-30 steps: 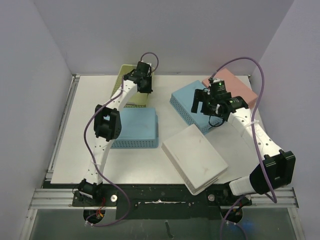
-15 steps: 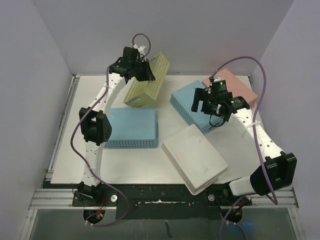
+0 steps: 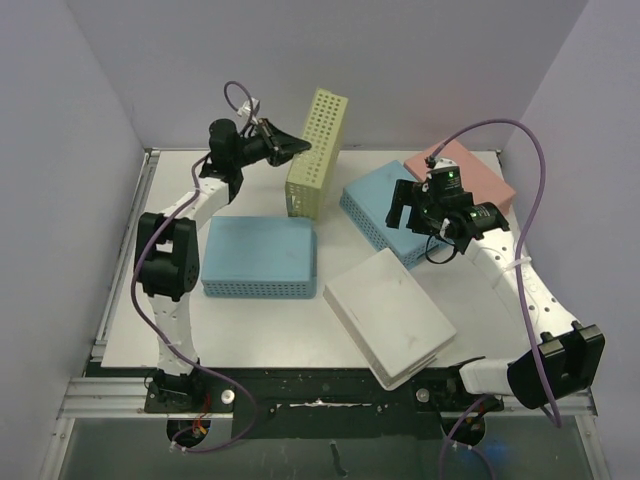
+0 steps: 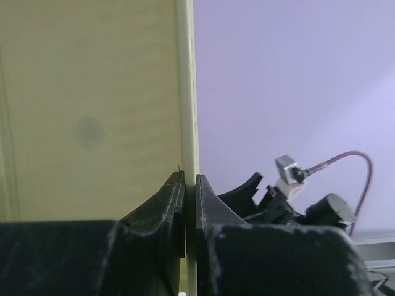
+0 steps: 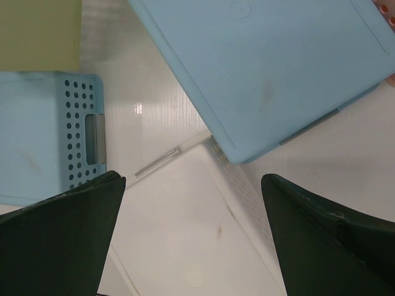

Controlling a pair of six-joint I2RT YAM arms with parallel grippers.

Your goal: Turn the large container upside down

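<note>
Next I should bring my left gripper left in the top view over the bare tabletop beyond a blue container (image 3: 268,195), where there's room to release the upright container.
A yellow-green perforated container (image 3: 318,150) stands almost on end at the back of the table, its lower end near the table surface. My left gripper (image 3: 290,147) is shut on its rim high up. In the left wrist view the thin pale rim is pinched between the jaws of the left gripper (image 4: 190,185), and the container's wall (image 4: 92,111) fills the left side. My right gripper (image 3: 420,215) is open and empty, hovering over the right blue container (image 3: 375,205). In the right wrist view the right gripper (image 5: 191,182) hangs wide open above the table.
A blue perforated container (image 3: 258,255) lies upside down left of centre. A white one (image 3: 390,315) lies upside down near the front edge. A pink one (image 3: 465,170) lies at the back right. Below the right gripper are the white container (image 5: 185,246) and both blue ones (image 5: 265,68) (image 5: 37,135).
My left gripper has lifted and swung the yellow-green container from lying flat up to nearly vertical. The right gripper has shifted only slightly.
</note>
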